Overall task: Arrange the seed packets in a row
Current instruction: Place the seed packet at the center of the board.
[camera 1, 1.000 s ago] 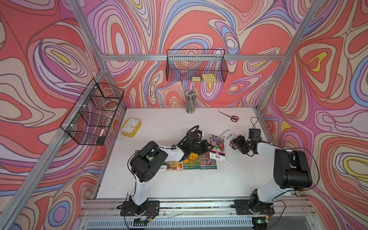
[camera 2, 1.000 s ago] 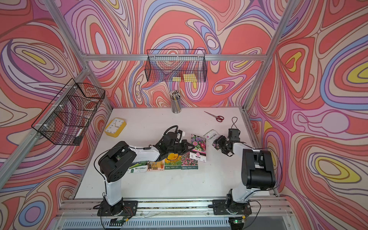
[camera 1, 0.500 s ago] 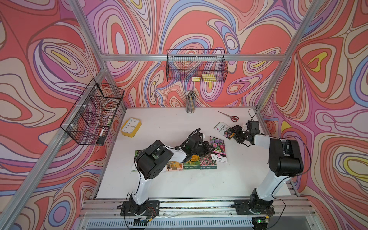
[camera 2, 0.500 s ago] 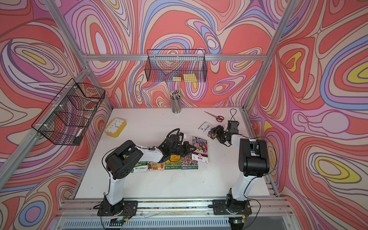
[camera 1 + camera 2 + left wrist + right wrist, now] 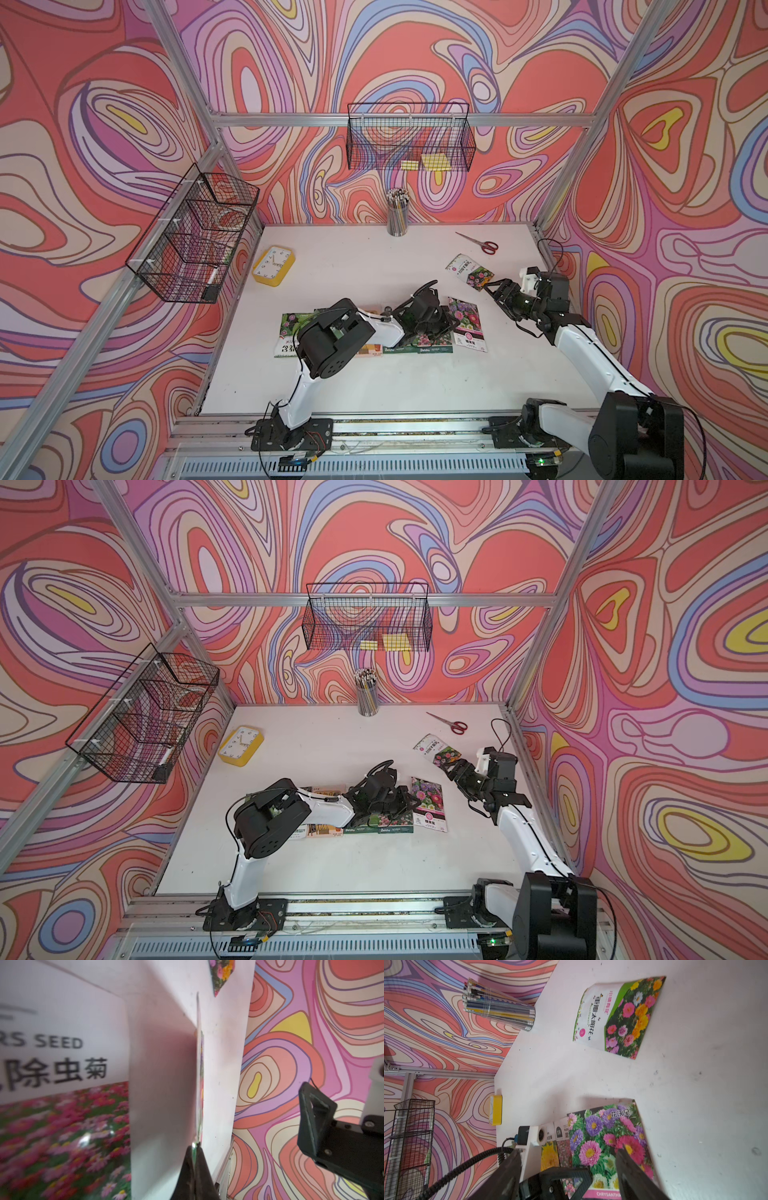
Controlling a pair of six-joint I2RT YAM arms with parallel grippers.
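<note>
My left gripper lowers the aster packet's still-raised edge onto the table's bare part beside the green-banded packet (image 5: 163, 1100) next and releases it, since that part lies just below the gripper.
Several seed packets lie side by side at the table's middle, from a green one (image 5: 286, 332) to two green-banded ones (image 5: 415, 350). At the row's right end is a purple-and-pink aster packet (image 5: 467, 324) (image 5: 604, 1138). My left gripper (image 5: 451, 323) (image 5: 195, 1147) is shut on that packet's left edge, which shows edge-on in the left wrist view. One more seed packet (image 5: 469, 270) (image 5: 618, 1016), white with mixed flowers, lies apart and askew at the back right. Just right of it my right gripper (image 5: 492, 293) (image 5: 568, 1150) stands open, holding nothing.
A yellow clock (image 5: 274, 266) lies at the left. A pencil cup (image 5: 397, 212) stands at the back wall, with red-handled scissors (image 5: 478, 242) to its right. Wire baskets hang on the back wall (image 5: 409, 137) and left wall (image 5: 195, 237). The table's right edge runs close to my right arm.
My right arm swung toward the back, then drew away a little from the loose packet, its jaws a bit wider. The left gripper stayed shut at the aster packet.
</note>
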